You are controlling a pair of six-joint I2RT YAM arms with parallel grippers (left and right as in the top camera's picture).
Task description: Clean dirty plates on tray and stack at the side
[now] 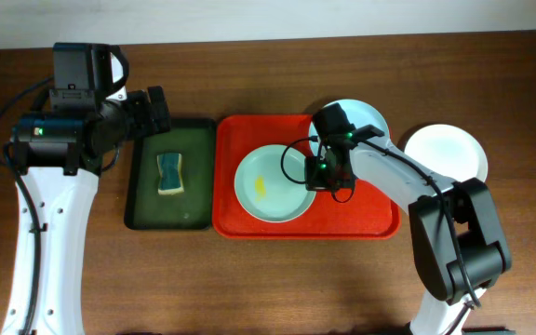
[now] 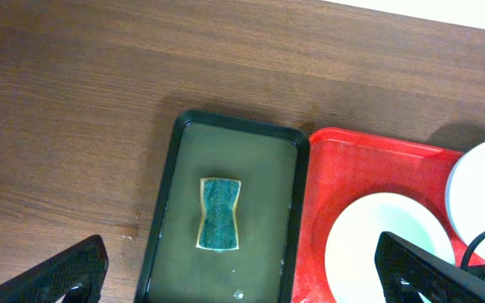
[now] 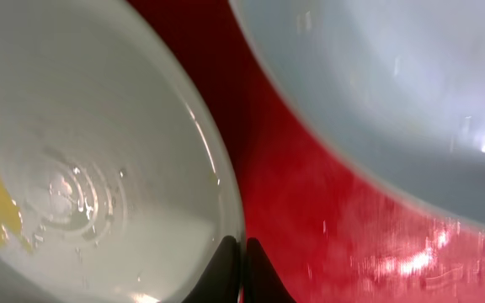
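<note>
The sponge's narrow middle (image 2: 219,215) is below the left gripper in the green tray (image 2: 167,210) and fits between the spread fingers, so the left gripper needs to go down onto it next.
A pale mint plate (image 1: 268,184) with a yellow smear (image 1: 261,187) lies on the red tray (image 1: 370,216). My right gripper (image 1: 321,173) is shut on this plate's right rim; in the right wrist view the fingertips (image 3: 243,271) pinch the rim of the plate (image 3: 74,160). A second pale plate (image 1: 366,116) sits at the tray's far right corner, partly under my right arm, and also shows in the right wrist view (image 3: 394,93). A third plate (image 1: 445,152) lies on the table right of the tray. My left gripper (image 2: 242,278) is open above the green tray (image 2: 167,210).
A narrow dark green tray (image 1: 142,200) left of the red tray holds shallow water and a green-and-yellow sponge (image 1: 170,173), also in the left wrist view (image 2: 219,213). The brown wooden table (image 1: 249,279) lies all around.
</note>
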